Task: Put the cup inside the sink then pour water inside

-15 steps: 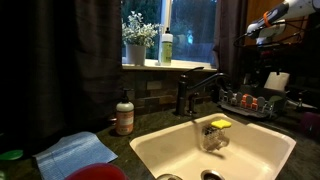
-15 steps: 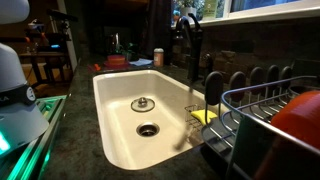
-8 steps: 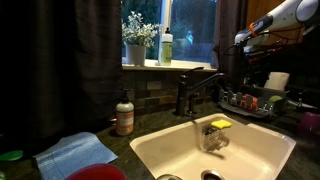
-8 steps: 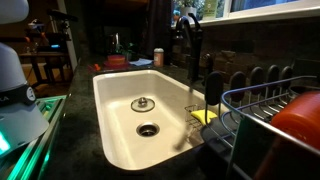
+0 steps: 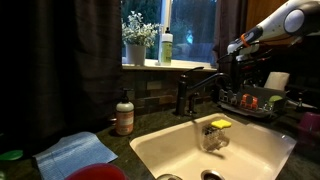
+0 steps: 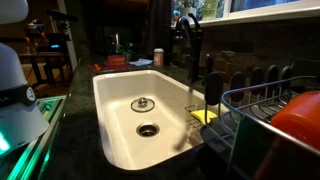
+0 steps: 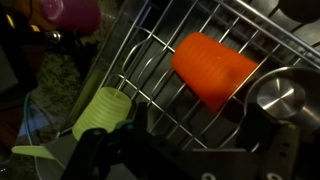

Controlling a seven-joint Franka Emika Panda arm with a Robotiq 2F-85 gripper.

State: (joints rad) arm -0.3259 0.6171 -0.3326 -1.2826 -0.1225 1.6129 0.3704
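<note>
The robot will next move its gripper down to the cup's rim at the cup's end (image 7: pixel 236 87) beside the metal piece, since the cup is lying on the rack below the robot's fingers.
The orange-red cup (image 7: pixel 212 68) lies on its side on the wires of a dish rack (image 7: pixel 150 70) in the wrist view. It also shows as an orange shape (image 6: pixel 300 118) in the rack (image 6: pixel 255 110) at the right of an exterior view. My gripper (image 7: pixel 195 160) hangs above the rack with its dark jaws wide apart and nothing between them, a short way from the cup. In an exterior view the gripper (image 5: pixel 238 43) hovers high over the rack (image 5: pixel 262 108), right of the faucet (image 5: pixel 195 90). The cream sink (image 5: pixel 150 150) (image 6: pixel 110 110) holds no cup.
A green cup (image 7: pixel 103 110) and a metal piece (image 7: pixel 280 95) share the rack, with a pink cup beside it. A wire holder with a yellow sponge (image 5: pixel 219 125) hangs in the sink. A soap bottle (image 5: pixel 124 113), blue cloth (image 5: pixel 75 152) and red round thing (image 5: pixel 97 172) sit on the counter.
The arm has come in from the upper right, moving left and down towards the dish rack. The gripper has stayed open.
</note>
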